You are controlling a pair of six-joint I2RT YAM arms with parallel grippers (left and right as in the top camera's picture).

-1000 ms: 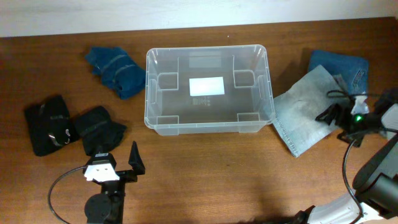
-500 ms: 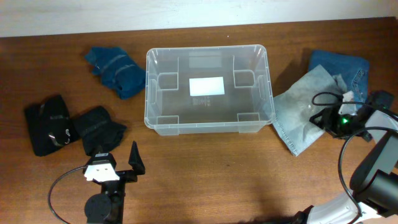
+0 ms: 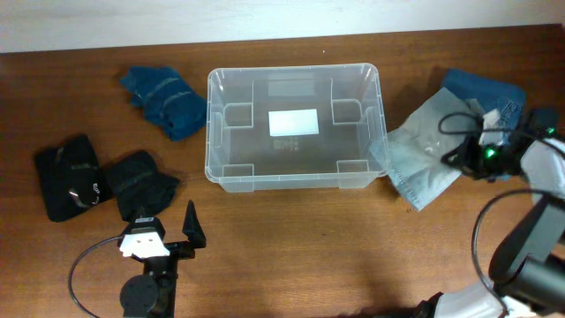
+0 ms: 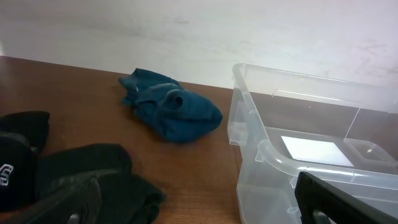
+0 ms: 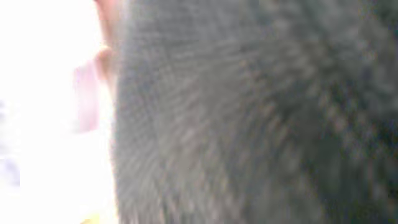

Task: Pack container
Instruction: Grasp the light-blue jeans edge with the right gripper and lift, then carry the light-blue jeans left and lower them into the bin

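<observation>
My right gripper needs to move the grey cloth (image 3: 422, 157) over the container's end (image 3: 344, 122) beside it and let go of it, because that empty end is to its left in the overhead view.
The clear plastic container (image 3: 291, 180) stands empty at the table's middle, a white label on its base; its near corner shows in the left wrist view (image 4: 273, 157). A grey cloth (image 3: 422, 157) lies right of it, its left edge touching the container's corner. My right gripper (image 3: 461, 159) is shut on that cloth's right part, and the cloth is rumpled there. Blurred grey weave (image 5: 249, 112) fills the right wrist view and hides the fingers. At the front left my left gripper (image 3: 166, 226) (image 4: 202, 205) stands open and holds nothing.
A teal cloth (image 3: 168, 102) (image 4: 171, 112) lies left of the container. Two black garments (image 3: 69, 177) (image 3: 141, 181) sit at the left, one (image 4: 81, 171) just under my left fingers. Folded blue denim (image 3: 496, 93) lies behind the grey cloth. Cables trail off both arms.
My right gripper has shut on the grey cloth and drawn it left and up toward the container, rumpling it. The left arm has not moved.
</observation>
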